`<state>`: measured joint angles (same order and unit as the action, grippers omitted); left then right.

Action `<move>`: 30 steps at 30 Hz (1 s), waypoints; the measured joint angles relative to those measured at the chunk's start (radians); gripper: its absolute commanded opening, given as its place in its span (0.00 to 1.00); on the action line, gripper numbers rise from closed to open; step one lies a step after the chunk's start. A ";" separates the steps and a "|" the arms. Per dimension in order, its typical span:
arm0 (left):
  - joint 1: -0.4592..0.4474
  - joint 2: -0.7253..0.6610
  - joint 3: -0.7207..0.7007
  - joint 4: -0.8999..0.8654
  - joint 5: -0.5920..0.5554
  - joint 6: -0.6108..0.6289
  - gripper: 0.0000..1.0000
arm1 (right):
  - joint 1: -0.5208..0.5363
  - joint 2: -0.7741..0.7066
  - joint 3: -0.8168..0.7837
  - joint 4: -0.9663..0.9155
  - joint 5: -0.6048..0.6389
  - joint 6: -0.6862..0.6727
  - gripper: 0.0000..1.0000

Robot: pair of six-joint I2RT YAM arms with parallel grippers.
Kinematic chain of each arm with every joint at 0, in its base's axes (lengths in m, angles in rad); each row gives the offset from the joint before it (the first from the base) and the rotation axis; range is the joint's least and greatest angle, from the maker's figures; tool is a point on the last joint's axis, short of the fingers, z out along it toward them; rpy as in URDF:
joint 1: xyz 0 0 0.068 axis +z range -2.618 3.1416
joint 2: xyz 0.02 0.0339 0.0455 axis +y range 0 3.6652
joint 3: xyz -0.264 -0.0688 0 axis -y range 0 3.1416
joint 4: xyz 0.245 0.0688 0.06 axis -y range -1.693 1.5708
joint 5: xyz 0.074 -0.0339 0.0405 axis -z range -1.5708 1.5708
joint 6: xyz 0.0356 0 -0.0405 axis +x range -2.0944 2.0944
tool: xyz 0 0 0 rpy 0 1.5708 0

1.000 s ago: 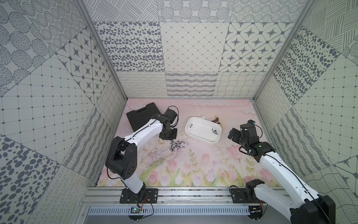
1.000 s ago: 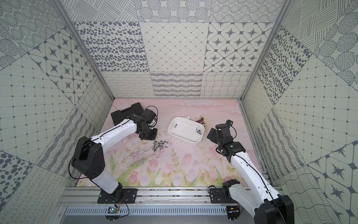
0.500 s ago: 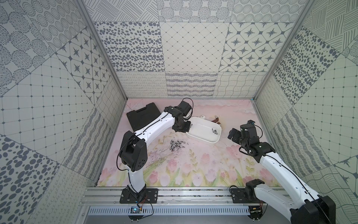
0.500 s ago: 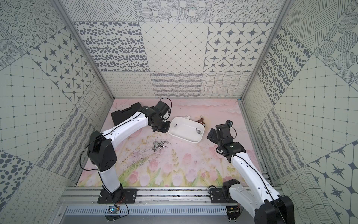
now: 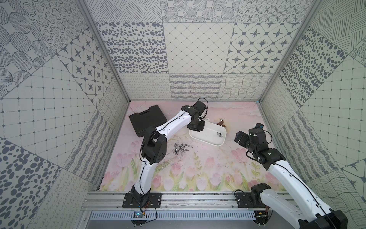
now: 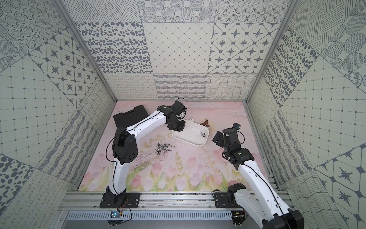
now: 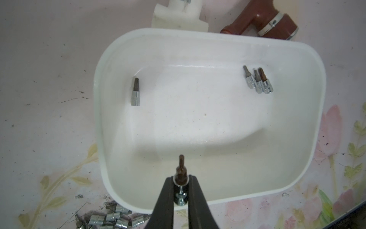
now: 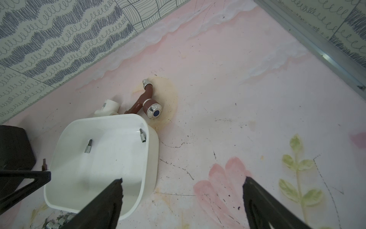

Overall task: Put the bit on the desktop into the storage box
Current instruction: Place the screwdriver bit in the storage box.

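I should next lower my left gripper onto the bottom of the box just beside the lone bit and let go of the small dark-tipped bit, because the box's bare white bottom shows there.
My left gripper (image 7: pixel 181 180) is shut on a small dark-tipped bit (image 7: pixel 181 168) and hangs over the near-left end of the white storage box (image 7: pixel 198 123). Both top views show that gripper (image 5: pixel 196 126) (image 6: pixel 177 126) above the box's rim (image 5: pixel 206 141) (image 6: pixel 188 141). Inside the box one bit (image 7: pixel 135 92) lies alone and three more bits (image 7: pixel 257 79) lie together at the far end. A pile of silver bits (image 5: pixel 180 147) (image 6: pixel 163 148) lies on the tulip-printed desktop (image 5: pixel 208 168). My right gripper (image 8: pixel 182 182) stands open and empty beside the box.
A black tool case (image 5: pixel 147 119) lies at the back left. A brown tap (image 8: pixel 148 99) and a white pipe fitting (image 8: pixel 108 108) lie just behind the box. Patterned walls enclose the desktop on three sides.
My left arm has swung from the pile of bits back and to the right, and it now holds its bit over the storage box. The right arm has moved only slightly.
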<state>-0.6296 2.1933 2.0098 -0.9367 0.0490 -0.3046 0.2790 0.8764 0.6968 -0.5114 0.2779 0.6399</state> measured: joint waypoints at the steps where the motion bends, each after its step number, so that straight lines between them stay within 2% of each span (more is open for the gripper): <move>1: -0.002 0.020 0.012 0.002 -0.001 0.002 0.05 | 0.000 -0.005 -0.003 0.000 0.000 0.000 0.97; 20: -0.004 0.256 0.203 0.014 -0.148 0.021 0.07 | 0.000 -0.034 -0.017 0.000 0.004 0.001 0.97; 30: -0.004 0.293 0.232 0.014 -0.202 0.021 0.08 | 0.000 -0.034 -0.018 0.000 0.007 0.001 0.97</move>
<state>-0.6338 2.4866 2.2421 -0.9226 -0.1532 -0.2832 0.2790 0.8421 0.6785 -0.5117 0.2852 0.6407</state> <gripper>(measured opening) 0.157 0.968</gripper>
